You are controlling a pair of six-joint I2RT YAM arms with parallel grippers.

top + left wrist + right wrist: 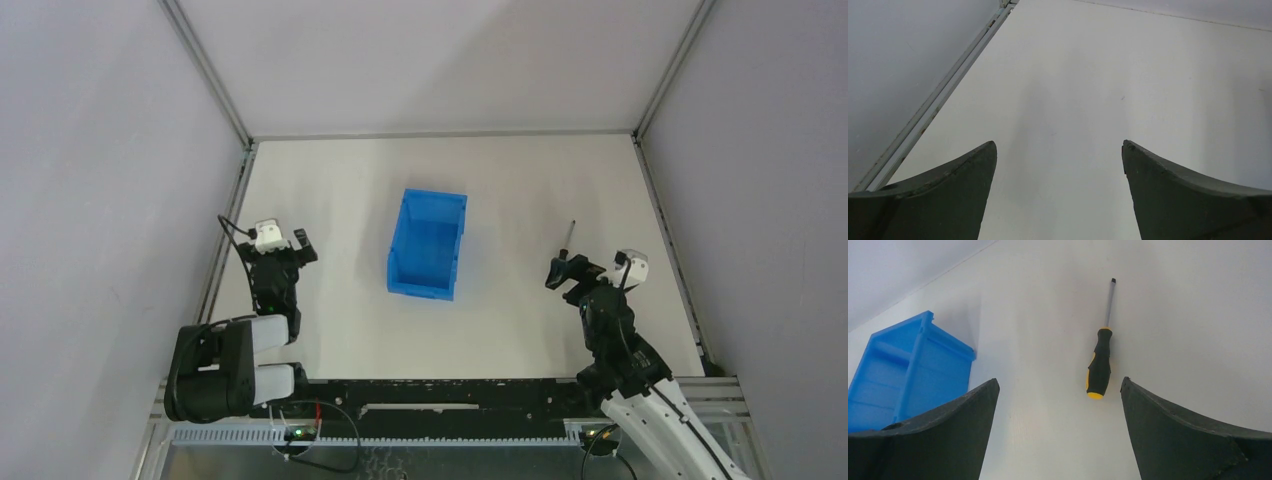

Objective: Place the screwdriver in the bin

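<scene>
The screwdriver is next for my right gripper, which will move outward over it, tilt the fingers down and go down onto the handle's stem end [564, 253] [1104, 338].
The screwdriver [1099, 363] lies flat on the white table, black handle with yellow end towards me, thin shaft pointing away. In the top view only its shaft [570, 236] shows clearly, just beyond my right gripper [566, 275]. My right gripper [1058, 390] is open and empty, just short of the handle end. The blue bin [428, 244] stands open-topped at the table's middle, left of the screwdriver; its side shows in the right wrist view [903, 375]. My left gripper [285, 245] is open and empty at the left, over bare table [1058, 150].
Grey walls with metal frame rails [225, 250] bound the table on the left, back and right. The left rail also shows in the left wrist view [943, 95]. A black rail with cables [430, 392] runs along the near edge.
</scene>
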